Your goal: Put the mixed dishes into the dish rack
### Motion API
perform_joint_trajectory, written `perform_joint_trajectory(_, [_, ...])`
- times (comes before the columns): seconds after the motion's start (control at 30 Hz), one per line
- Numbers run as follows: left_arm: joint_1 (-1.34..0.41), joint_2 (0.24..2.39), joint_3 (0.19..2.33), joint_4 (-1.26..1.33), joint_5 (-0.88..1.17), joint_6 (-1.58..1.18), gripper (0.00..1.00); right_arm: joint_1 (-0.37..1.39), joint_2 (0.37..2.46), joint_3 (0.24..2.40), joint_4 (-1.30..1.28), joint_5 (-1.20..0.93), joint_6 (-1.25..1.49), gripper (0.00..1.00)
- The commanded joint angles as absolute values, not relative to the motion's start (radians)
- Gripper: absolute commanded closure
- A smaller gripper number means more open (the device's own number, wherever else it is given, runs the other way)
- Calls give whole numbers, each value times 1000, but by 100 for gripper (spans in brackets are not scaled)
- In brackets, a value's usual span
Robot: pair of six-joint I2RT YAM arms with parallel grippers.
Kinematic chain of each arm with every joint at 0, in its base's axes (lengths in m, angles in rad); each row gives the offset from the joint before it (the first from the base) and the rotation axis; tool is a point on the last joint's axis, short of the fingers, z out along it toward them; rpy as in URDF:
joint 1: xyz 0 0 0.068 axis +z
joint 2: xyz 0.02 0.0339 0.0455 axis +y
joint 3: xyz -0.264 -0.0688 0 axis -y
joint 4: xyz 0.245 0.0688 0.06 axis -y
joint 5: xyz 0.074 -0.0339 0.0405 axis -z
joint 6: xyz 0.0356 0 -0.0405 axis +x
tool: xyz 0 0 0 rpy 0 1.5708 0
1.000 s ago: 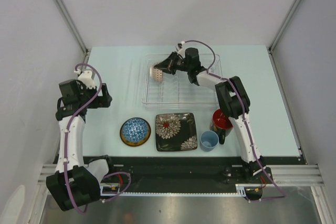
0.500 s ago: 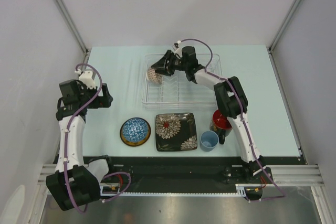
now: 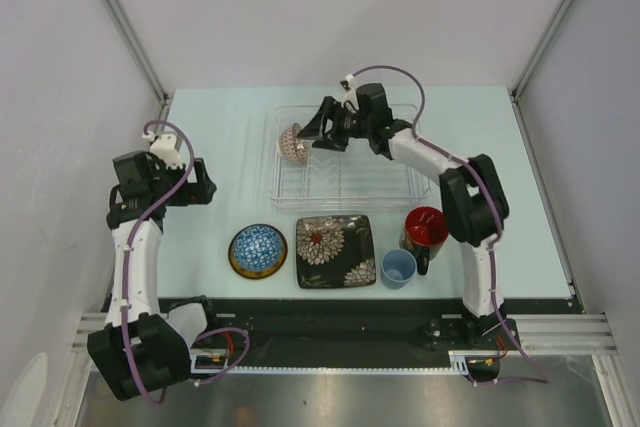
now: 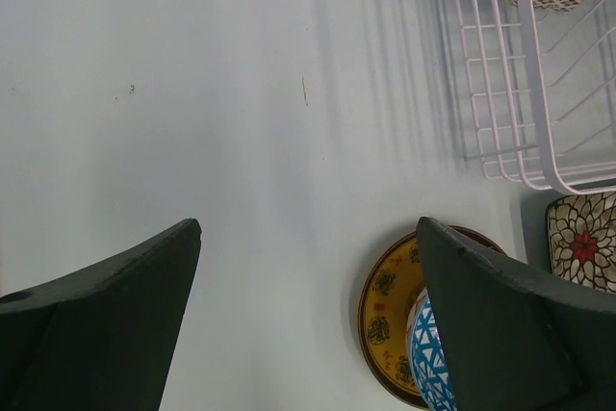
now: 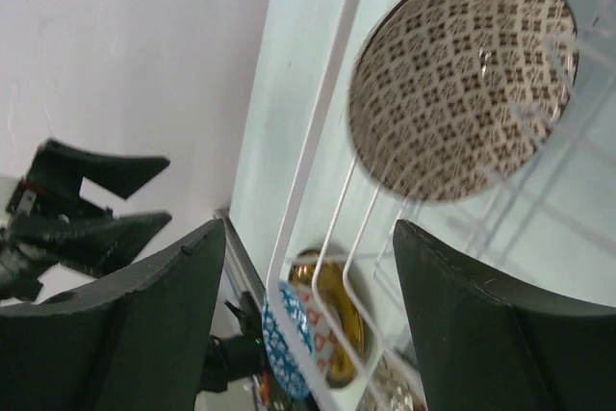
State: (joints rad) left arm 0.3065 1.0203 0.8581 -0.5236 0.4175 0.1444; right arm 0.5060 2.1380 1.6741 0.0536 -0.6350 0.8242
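Note:
Next, my right gripper draws back from the rack (image 3: 390,183) and lowers onto the blue mosaic bowl's near rim (image 3: 258,271), because the beige bowl already stands between wires.
The beige patterned bowl (image 3: 292,143) (image 5: 462,84) stands on its edge between the white wires at the left end of the dish rack (image 3: 390,183) (image 5: 322,141). My right gripper (image 3: 322,134) (image 5: 308,233) is open just right of it, with nothing between its fingers. The blue mosaic bowl (image 3: 258,247) (image 4: 428,353) sits on the yellow saucer (image 3: 237,261) (image 4: 385,320) in front of the rack. To their right are the black square floral plate (image 3: 335,251), the small light-blue cup (image 3: 398,268) and the black mug with red inside (image 3: 424,228). My left gripper (image 3: 203,185) (image 4: 308,228) is open over bare table at the left.
The rack's left end (image 4: 539,93) and a corner of the floral plate (image 4: 584,247) show in the left wrist view. White enclosure walls (image 3: 60,67) stand close on both sides of the pale table (image 3: 220,137).
My right gripper has opened and let go of the beige bowl, then drawn back a little to the right. The bowl now stands in the rack by itself. The left arm has not moved.

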Motion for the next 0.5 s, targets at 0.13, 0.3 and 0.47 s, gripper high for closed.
perform_joint_trajectory(0.13, [319, 989, 879, -514, 423, 124, 0, 655, 1780, 1621, -420, -317, 433, 26])
perform_joint_trajectory(0.3, [348, 1025, 919, -535, 451, 97, 0, 981, 1692, 1576, -581, -105, 215, 26])
perform_joint_trajectory(0.47, [396, 1066, 942, -552, 501, 72, 1, 1166, 1709, 1543, -623, 24, 118, 28])
